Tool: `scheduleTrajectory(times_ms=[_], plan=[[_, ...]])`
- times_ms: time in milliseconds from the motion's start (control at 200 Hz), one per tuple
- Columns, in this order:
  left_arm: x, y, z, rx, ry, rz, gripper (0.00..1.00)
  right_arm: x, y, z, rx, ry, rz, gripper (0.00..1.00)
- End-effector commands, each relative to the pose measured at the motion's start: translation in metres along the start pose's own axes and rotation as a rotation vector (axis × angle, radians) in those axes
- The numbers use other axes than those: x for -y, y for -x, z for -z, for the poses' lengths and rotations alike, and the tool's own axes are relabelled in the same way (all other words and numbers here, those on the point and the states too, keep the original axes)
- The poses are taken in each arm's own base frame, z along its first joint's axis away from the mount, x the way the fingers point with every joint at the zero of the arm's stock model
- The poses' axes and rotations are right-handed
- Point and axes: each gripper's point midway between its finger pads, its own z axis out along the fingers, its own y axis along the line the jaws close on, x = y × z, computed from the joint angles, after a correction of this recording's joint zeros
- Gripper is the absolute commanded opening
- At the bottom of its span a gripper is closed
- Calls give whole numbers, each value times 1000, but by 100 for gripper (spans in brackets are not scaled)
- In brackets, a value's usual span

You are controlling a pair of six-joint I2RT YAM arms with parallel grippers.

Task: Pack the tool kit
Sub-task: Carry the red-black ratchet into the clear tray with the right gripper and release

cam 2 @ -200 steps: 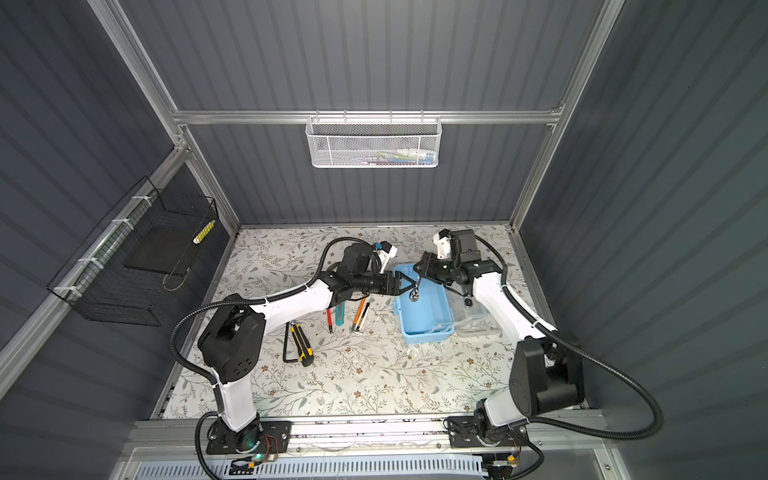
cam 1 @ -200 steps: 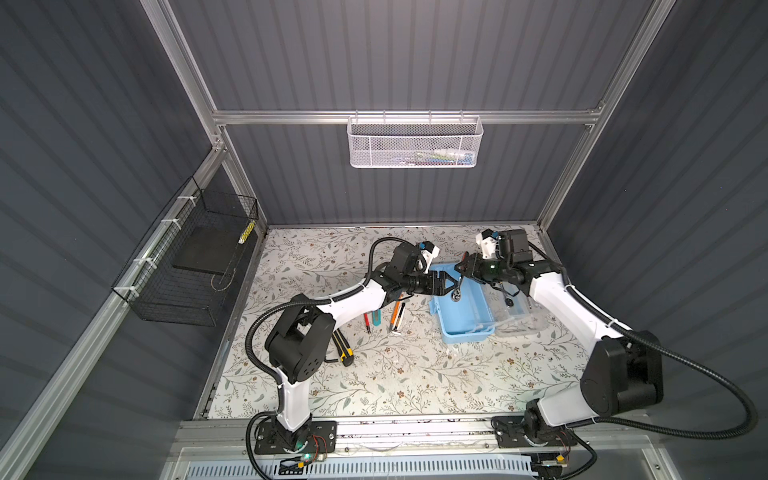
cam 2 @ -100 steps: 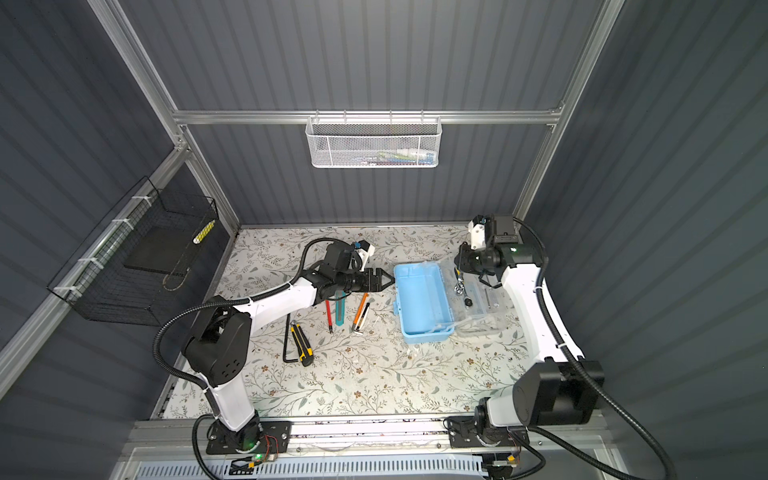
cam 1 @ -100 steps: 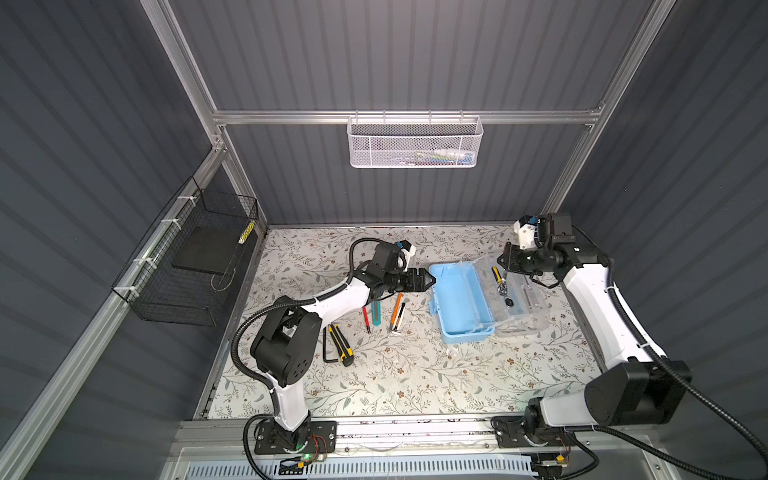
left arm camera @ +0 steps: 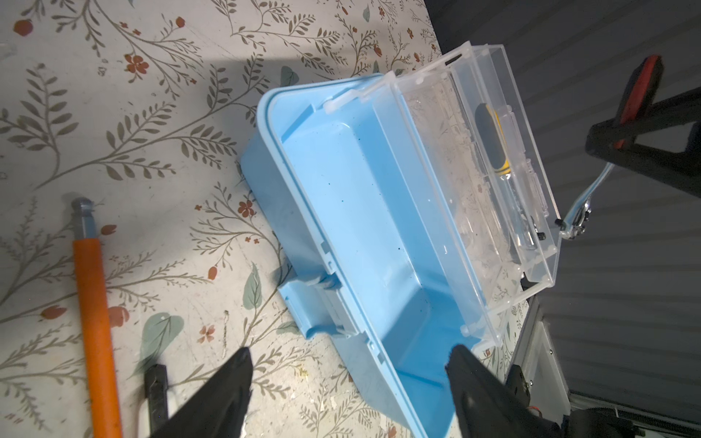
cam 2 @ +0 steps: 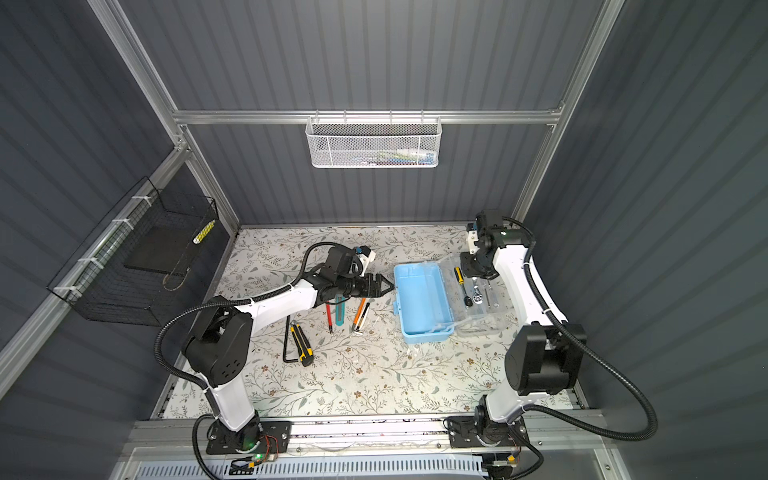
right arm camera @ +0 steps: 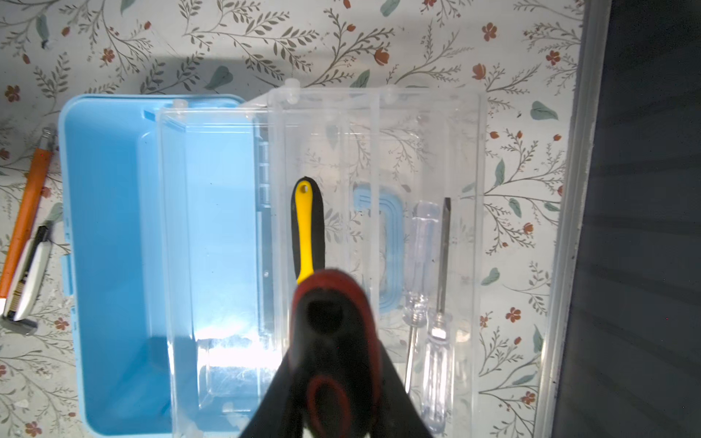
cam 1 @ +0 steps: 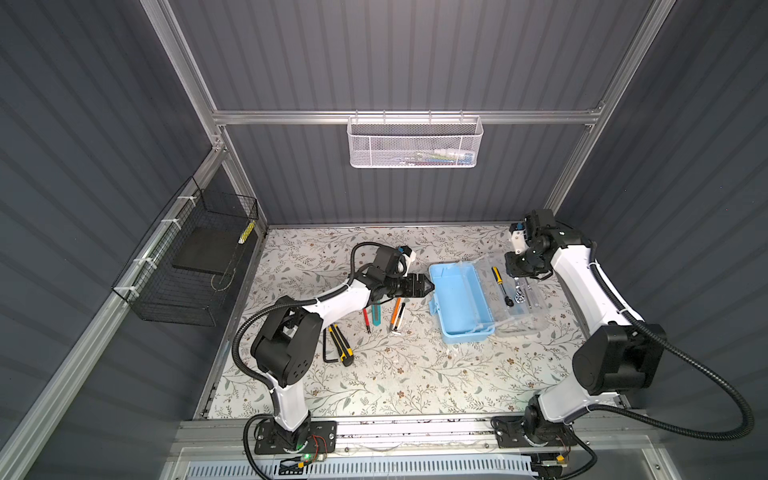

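My right gripper will next move down and let go of the wrench in the lid's strip (cam 1: 509, 288) (right arm camera: 349, 219) beside the yellow-and-black tool, since that strip still has room next to that tool.
The tool kit's light blue box (cam 1: 457, 299) (cam 2: 419, 299) stands empty, and its clear lid (cam 1: 521, 318) (right arm camera: 428, 151) lies flat to its right. In the lid lie a yellow-and-black handled tool (right arm camera: 307, 231) (left arm camera: 493, 144) and two clear-handled screwdrivers (right arm camera: 419, 265). My right gripper (cam 1: 519, 272) (right arm camera: 333, 341) hangs over the lid, shut on the red-and-black handle (right arm camera: 333, 292) of a chrome ratchet wrench (left arm camera: 582, 212). My left gripper (cam 1: 427, 286) (left arm camera: 349, 364) is open at the box's left wall, one finger (left arm camera: 470, 379) over the inside and one over the table.
Loose tools lie on the flowered table left of the box: a red screwdriver (cam 1: 367, 321), a teal knife (cam 1: 377, 314), an orange tool (cam 1: 396, 308), a silver knife (cam 1: 400, 321), a yellow-black utility knife (cam 1: 341, 351) and a hex key (cam 1: 326, 353). Baskets hang on the back and left walls.
The right arm has swung from above the box out to the right, over the lid, still holding its tool. The left gripper has pulled back from over the box to its left wall.
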Motion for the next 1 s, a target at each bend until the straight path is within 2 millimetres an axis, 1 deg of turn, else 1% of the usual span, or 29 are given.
scheduleTrajectory(times_ms=[0, 230, 490, 715, 805, 880, 935, 996], plan=[[-3, -4, 3, -13, 10, -11, 82, 5, -4, -5, -21, -31, 34, 0], [-5, -5, 3, -14, 15, -7, 82, -2, -5, -20, -43, -15, 42, 0], [-8, -8, 4, -17, 24, -1, 81, -3, -6, -35, -61, -17, 41, 1], [-9, -8, 4, -16, 25, 1, 81, -4, -6, -41, -69, -18, 36, 10], [-10, -9, 4, -19, 25, 4, 81, -3, -5, -43, -69, -24, 38, 17], [-11, -10, 3, -20, 26, 4, 81, -3, -4, -44, -70, -21, 37, 20], [-11, -9, 3, -20, 26, 5, 81, -4, -2, -44, -64, -15, 34, 24], [-11, -10, 3, -20, 26, 6, 81, -5, -1, -45, -60, -11, 32, 28]])
